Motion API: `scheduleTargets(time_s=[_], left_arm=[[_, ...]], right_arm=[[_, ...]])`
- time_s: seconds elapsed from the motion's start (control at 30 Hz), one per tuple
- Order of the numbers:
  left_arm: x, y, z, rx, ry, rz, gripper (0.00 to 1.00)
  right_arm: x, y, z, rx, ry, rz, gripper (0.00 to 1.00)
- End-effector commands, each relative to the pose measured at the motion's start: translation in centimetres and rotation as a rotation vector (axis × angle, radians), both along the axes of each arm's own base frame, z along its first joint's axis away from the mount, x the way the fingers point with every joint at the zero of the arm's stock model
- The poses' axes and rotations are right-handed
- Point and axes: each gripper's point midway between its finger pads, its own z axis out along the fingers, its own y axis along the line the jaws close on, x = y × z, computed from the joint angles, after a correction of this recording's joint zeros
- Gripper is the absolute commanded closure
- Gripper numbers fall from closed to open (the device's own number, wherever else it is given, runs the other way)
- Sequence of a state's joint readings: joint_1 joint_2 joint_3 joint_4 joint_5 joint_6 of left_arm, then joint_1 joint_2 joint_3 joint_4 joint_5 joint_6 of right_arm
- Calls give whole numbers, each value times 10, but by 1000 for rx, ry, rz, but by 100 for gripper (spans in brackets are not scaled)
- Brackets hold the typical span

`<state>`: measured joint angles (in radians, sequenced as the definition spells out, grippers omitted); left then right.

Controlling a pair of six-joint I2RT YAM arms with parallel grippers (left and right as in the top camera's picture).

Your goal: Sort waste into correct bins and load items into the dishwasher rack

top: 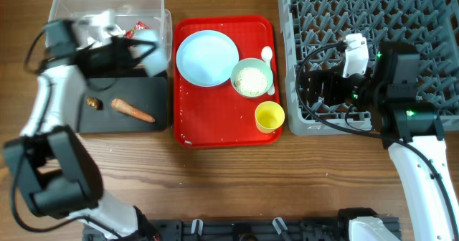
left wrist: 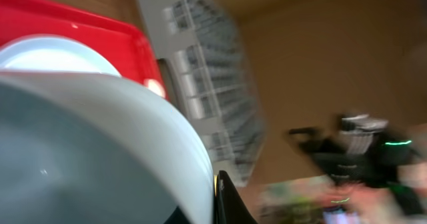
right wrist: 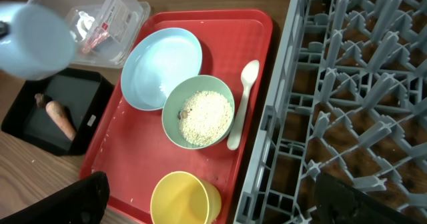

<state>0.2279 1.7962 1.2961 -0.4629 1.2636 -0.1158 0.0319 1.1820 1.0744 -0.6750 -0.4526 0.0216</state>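
Observation:
The empty light-blue plate (top: pixel 207 58) (left wrist: pixel 59 56) lies below my left gripper and to its right in the overhead view. The bowl goes over, down and free next.
My left gripper (top: pixel 142 54) is shut on the rim of a light-blue bowl (top: pixel 155 62), held blurred above the black tray (top: pixel 107 123) and the clear tub (top: pixel 107 1). The bowl fills the lower left of the left wrist view (left wrist: pixel 87 151) and shows in the right wrist view (right wrist: pixel 33 41). A carrot-like stick (top: pixel 133 110) and a brown morsel (top: pixel 92 102) lie in the black tray. A red wrapper (top: pixel 138 29) and paper scraps (top: pixel 97 22) lie in the tub. My right gripper (top: pixel 315 90) is open and empty at the grey rack's (top: pixel 401 26) left edge.
The red serving tray (top: pixel 215 126) holds a light-blue plate (top: pixel 206 57), a pale-green bowl (top: pixel 252 77) with white rice, a white spoon (top: pixel 267 58) and a yellow cup (top: pixel 270 116). Bare wooden table lies in front.

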Motion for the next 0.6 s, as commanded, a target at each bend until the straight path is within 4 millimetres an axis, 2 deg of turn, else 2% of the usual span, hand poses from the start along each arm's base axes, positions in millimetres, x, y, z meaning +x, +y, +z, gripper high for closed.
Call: scheduleTargets(time_s=[0.0,0.07,0.1,0.13,0.23,0.33,0.4,0.43,0.57], left_arm=[[31,-61,-45,639,-190,62,96],[40,-75,-66,1041,-340,73,96],[41,-92,-75,1219,-462,-5,96],[41,-103,-82,1283,-522,-61,96],[55,-110,-112,1285,-523,-65,96],[50,-127,-128,1205,-520,-136,96],[46,-128,-134,1204,-505,-155,80],[45,-127,-136,1206,-497,-161,69],[44,-127,-136,1150,-401,-73,44]], right_arm=[[2,3,8,16,-12,9,0],[1,3,6,16,-2,9,0],[0,3,6,16,1,9,0],[0,3,6,16,1,9,0],[-2,3,4,15,12,9,0],[-1,3,4,16,11,9,0],[-2,3,4,15,11,9,0],[-2,3,4,15,11,9,0],[-2,3,4,15,12,9,0]])
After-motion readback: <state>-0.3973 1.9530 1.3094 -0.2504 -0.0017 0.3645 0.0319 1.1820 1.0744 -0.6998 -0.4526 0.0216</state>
